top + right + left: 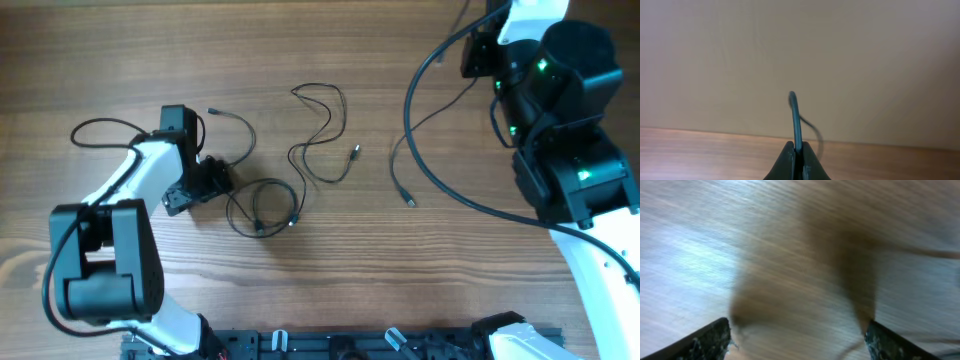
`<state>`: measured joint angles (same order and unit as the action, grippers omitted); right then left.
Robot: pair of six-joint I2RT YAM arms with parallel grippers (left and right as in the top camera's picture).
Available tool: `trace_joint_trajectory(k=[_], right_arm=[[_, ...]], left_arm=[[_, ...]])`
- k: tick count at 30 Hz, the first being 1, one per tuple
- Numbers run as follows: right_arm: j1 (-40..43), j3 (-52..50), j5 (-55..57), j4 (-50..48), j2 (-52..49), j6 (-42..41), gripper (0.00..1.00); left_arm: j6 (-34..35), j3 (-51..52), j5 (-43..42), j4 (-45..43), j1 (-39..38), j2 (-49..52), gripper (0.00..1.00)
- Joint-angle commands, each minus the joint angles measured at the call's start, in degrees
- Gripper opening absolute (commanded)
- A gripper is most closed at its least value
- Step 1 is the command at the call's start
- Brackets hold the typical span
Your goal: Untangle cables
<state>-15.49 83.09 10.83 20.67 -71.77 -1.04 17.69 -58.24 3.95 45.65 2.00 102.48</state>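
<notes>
My right gripper should next go down and tilt toward the cable's plug (406, 197) to let go, since the plug lies apart, below my right gripper and to the left in the overhead view.
Several thin black cables lie on the wooden table (330, 260) in the overhead view. One runs from a plug at the upper left into a round loop (262, 211). A second cable (325, 130) wanders through the middle and ends in a plug. A third cable (402, 180) trails from the right arm down to a plug. My left gripper (222, 182) sits low, just left of the loop. It is open (800, 342) with only blurred wood between its fingers. My right gripper (478, 55) at the far right is shut (799, 147) on a dark cable (796, 117) that rises from its fingertips.
A thicker black arm cable (432, 175) sweeps in a wide arc from the top right down to the right arm's base. Another arm cable (100, 125) loops at the far left. A black rail (350, 345) runs along the front edge.
</notes>
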Motion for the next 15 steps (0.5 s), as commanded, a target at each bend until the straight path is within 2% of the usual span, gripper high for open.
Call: trace_joint_trajectory(k=[1, 5, 9, 11, 15], right_arm=[[1.9, 0.6, -7.1, 2.0, 0.7, -5.4, 0.04], [2.5, 0.6, -7.1, 4.9, 0.6, -5.4, 0.04], [3.2, 0.6, -7.1, 7.0, 0.3, -5.3, 0.04], [4.1, 0.6, -7.1, 7.8, 0.0, -5.4, 0.04], [5.1, 0.5, -8.2, 10.1, -1.6, -5.4, 0.04]], left_arm=[[-1.5, -7.4, 16.4, 8.0, -4.2, 1.9, 0.99], [-10.1, -15.9, 24.6, 15.6, -9.6, 1.9, 1.00], [-25.0, -19.0, 27.0, 21.9, -12.2, 1.9, 1.00], [-26.2, -19.0, 30.4, 22.1, -12.2, 1.9, 1.00], [-23.6, -19.0, 30.0, 19.3, -12.1, 1.9, 1.00]])
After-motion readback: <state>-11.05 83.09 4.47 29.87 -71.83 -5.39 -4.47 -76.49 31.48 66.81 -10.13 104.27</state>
